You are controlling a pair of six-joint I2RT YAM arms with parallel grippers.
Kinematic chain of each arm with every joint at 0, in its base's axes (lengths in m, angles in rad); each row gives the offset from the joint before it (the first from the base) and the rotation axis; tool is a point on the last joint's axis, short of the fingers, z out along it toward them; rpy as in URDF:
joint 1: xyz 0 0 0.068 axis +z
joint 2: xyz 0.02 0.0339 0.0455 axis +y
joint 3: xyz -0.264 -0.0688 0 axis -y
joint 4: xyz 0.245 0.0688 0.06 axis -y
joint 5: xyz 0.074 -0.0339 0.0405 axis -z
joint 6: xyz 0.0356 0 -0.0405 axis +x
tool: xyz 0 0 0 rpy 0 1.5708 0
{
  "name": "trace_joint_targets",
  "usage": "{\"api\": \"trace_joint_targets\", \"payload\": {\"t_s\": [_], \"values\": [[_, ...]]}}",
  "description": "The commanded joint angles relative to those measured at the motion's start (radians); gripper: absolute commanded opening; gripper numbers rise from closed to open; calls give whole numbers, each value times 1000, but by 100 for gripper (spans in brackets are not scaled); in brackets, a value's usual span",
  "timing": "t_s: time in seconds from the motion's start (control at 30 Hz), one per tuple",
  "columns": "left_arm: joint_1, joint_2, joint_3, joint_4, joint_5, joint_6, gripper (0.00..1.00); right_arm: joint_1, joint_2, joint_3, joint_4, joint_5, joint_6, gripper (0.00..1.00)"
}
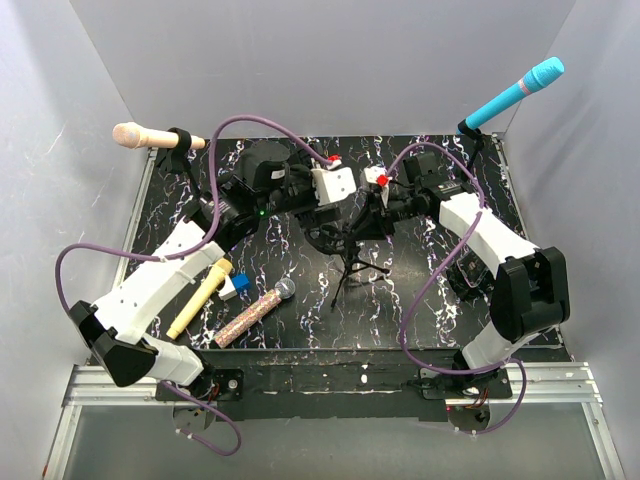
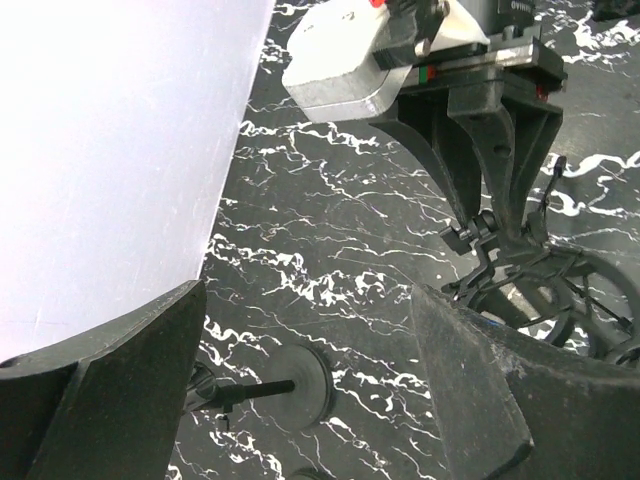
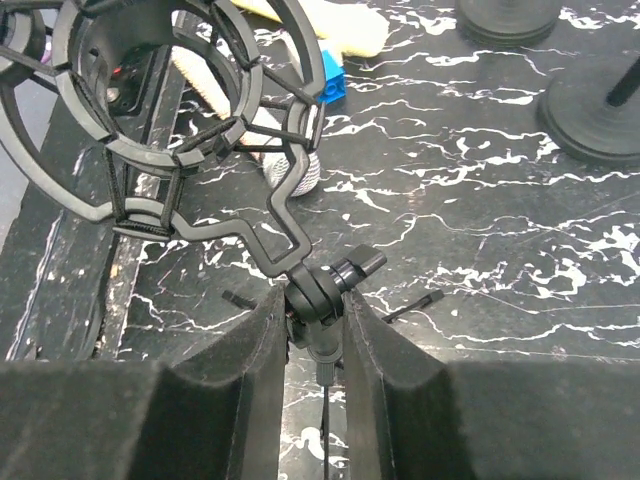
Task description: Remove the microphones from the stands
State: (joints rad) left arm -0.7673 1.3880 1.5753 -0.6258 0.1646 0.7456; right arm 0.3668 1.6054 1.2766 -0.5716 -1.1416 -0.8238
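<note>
The tripod stand goes outward in my right gripper onto bare tabletop by the back wall (image 1: 351, 150) next. My right gripper releases it there, since that spot lies clear of other stands.
A black tripod stand (image 1: 350, 270) in the middle of the table carries a ring-shaped shock mount (image 3: 190, 130). My right gripper (image 3: 315, 310) is shut on the stand's swivel joint (image 3: 325, 290) just below the mount, with both pads pressed against it. From the left wrist view the same gripper (image 2: 490, 215) reaches down onto that joint. Just left of the mount, my left gripper (image 2: 310, 330) stands open and holds nothing. A dark shape shows through the ring. No microphone sits in it.
A beige microphone (image 1: 135, 135) is clipped on a stand at the back left, a cyan one (image 1: 520, 90) at the back right. A yellow microphone (image 1: 200, 300), a glittery pink one (image 1: 255, 315) and a blue block (image 1: 240, 283) lie front left. Round stand bases (image 3: 600, 120) sit nearby.
</note>
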Motion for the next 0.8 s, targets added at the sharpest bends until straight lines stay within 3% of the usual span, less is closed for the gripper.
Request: {"api": "trace_joint_targets", "payload": {"t_s": [0.0,0.1,0.3,0.53,0.73,0.77], "values": [[25,-17,23,67,-45,-34,82,0,-12,-2,344,106,222,10],[52,-43,15,83,-57,-43,82,0,8,-20,595,196,352,6],[112,-70,3,107,-80,-74,82,1,125,75,866,354,489,2],[135,-93,15,80,-65,-81,82,-2,336,341,854,428,500,2],[166,-110,0,98,-62,-78,82,0,458,474,859,532,560,2],[169,-113,-6,103,-60,-77,82,-3,467,487,843,540,561,7]]}}
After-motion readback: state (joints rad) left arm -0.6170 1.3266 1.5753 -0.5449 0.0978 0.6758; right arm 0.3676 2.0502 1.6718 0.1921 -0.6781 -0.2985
